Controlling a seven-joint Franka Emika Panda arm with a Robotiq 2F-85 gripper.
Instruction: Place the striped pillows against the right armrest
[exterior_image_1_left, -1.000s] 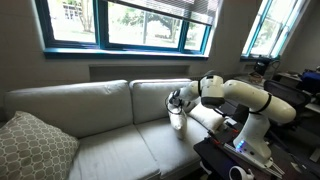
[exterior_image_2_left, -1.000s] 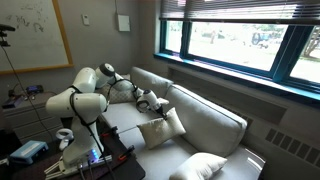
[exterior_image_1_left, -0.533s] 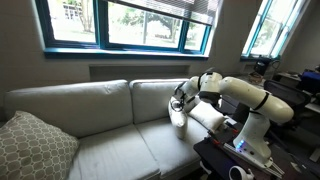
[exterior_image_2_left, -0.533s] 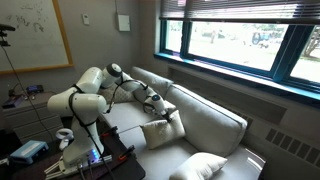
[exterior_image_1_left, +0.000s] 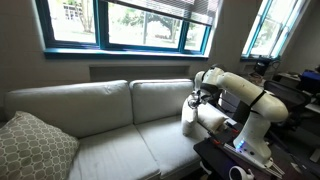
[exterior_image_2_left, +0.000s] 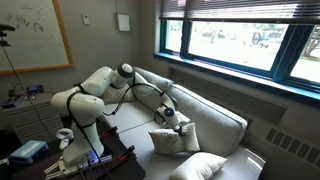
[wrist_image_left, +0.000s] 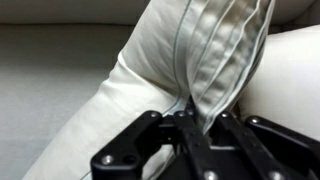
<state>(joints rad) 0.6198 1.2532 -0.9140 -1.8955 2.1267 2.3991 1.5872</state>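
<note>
The striped pillow still stands upright on the seat, so my gripper will lean its top edge over toward the pale armrest (exterior_image_1_left: 211, 116) (wrist_image_left: 290, 78) and slightly down, then release it.
One striped pillow (exterior_image_1_left: 189, 120) stands upright on the sofa seat, close beside the right armrest (exterior_image_1_left: 214, 117). It also shows in an exterior view as a cream square (exterior_image_2_left: 167, 141). My gripper (exterior_image_1_left: 196, 100) (exterior_image_2_left: 173, 116) reaches down onto its top edge. In the wrist view the gripper (wrist_image_left: 196, 126) is shut on the seamed edge of the striped pillow (wrist_image_left: 205, 50), with a plain cream pillow (wrist_image_left: 298, 70) just to the right. I cannot tell whether the two pillows touch. I see only this one striped pillow.
A larger lattice-patterned pillow (exterior_image_1_left: 30, 146) leans at the far left end of the sofa, and shows as a pale pillow (exterior_image_2_left: 204, 166) in an exterior view. Tall back cushions (exterior_image_1_left: 95, 100) run behind the seat. The robot base and a dark table (exterior_image_1_left: 240, 150) stand beyond the armrest.
The arm has swung toward the right armrest, carrying the striped pillow with it. The pillow now stands lower and closer to the armrest. The grip stays shut.
</note>
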